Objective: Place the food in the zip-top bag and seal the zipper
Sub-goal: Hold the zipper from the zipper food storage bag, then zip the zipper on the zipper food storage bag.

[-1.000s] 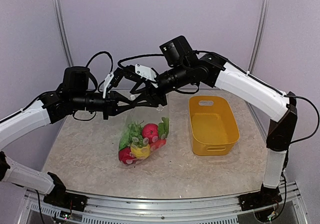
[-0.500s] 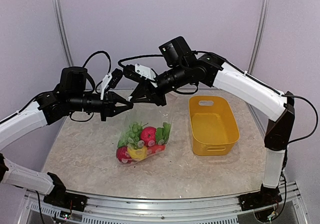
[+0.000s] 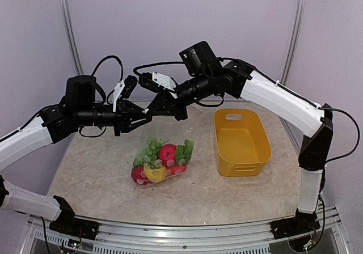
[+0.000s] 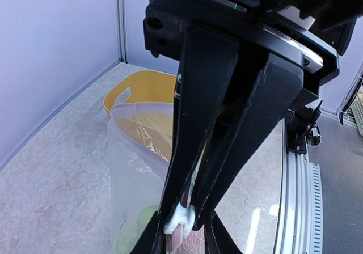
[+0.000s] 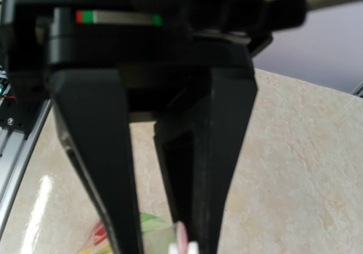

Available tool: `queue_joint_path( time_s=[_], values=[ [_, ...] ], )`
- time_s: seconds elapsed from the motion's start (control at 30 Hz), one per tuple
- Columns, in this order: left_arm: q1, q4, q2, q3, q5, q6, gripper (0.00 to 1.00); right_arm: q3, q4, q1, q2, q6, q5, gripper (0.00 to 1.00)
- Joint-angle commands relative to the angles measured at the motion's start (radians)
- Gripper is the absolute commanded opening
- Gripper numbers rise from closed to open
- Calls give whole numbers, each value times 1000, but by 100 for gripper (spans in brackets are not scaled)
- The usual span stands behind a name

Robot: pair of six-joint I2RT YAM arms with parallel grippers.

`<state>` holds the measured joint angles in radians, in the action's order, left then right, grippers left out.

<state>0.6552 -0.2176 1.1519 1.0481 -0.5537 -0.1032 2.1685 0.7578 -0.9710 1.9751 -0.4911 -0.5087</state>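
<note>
Next, my right gripper draws right in the top view toward the zipper's basket-side end. Then it lowers and releases the slider, because the bag's opening gapes.
The zip-top bag (image 3: pixel 165 143) hangs by its top edge above the table, its lower end resting there. The food (image 3: pixel 160 162), red, yellow and green pieces, lies bunched in its lower end. My right gripper (image 3: pixel 152 111) (image 4: pixel 180 217) is shut on the zipper's small white slider (image 4: pixel 179 224) (image 5: pixel 184 248). My left gripper (image 3: pixel 144 117) (image 4: pixel 181 244) faces it at the same spot. Its fingers (image 5: pixel 99 169) stand open on either side of the slider. In the left wrist view the bag's mouth (image 4: pixel 139 130) gapes open beyond the slider.
A yellow basket (image 3: pixel 241 143) (image 4: pixel 142 89) stands to the right of the bag. The two arms meet over the table's back left part. The table's metal front rail (image 3: pixel 187 237) runs along the near edge.
My right gripper has shut on the slider. My left gripper, shut on the bag's top before, has opened. The bag has shifted a little to the left.
</note>
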Motion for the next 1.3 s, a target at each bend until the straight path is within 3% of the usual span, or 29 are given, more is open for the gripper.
queue_joint_path(
  time_s=[0.0, 0.13, 0.3, 0.53, 0.77, 0.97, 1.27],
  values=[
    [-1, 43, 17, -10, -32, -14, 20, 30, -8, -5, 2, 13, -4, 0],
    [-8, 54, 35, -15, -49, -21, 21, 28, -12, -5, -7, 14, 2, 0],
    [-11, 77, 37, -47, -37, -33, 35, 28, -12, -5, -10, 13, 9, 0],
    [-45, 111, 28, -68, -79, -7, 20, 28, -11, -4, -9, 14, 7, 0],
    [-49, 144, 31, -68, -93, 8, 19, 24, -12, -5, -4, 14, 19, 0],
    [-51, 156, 36, -70, -96, 18, 1, 24, -15, -5, 1, 14, 32, 0],
    [-54, 210, -29, -131, 14, 30, 0, 21, -24, 25, 19, 22, 119, 0]
  ],
)
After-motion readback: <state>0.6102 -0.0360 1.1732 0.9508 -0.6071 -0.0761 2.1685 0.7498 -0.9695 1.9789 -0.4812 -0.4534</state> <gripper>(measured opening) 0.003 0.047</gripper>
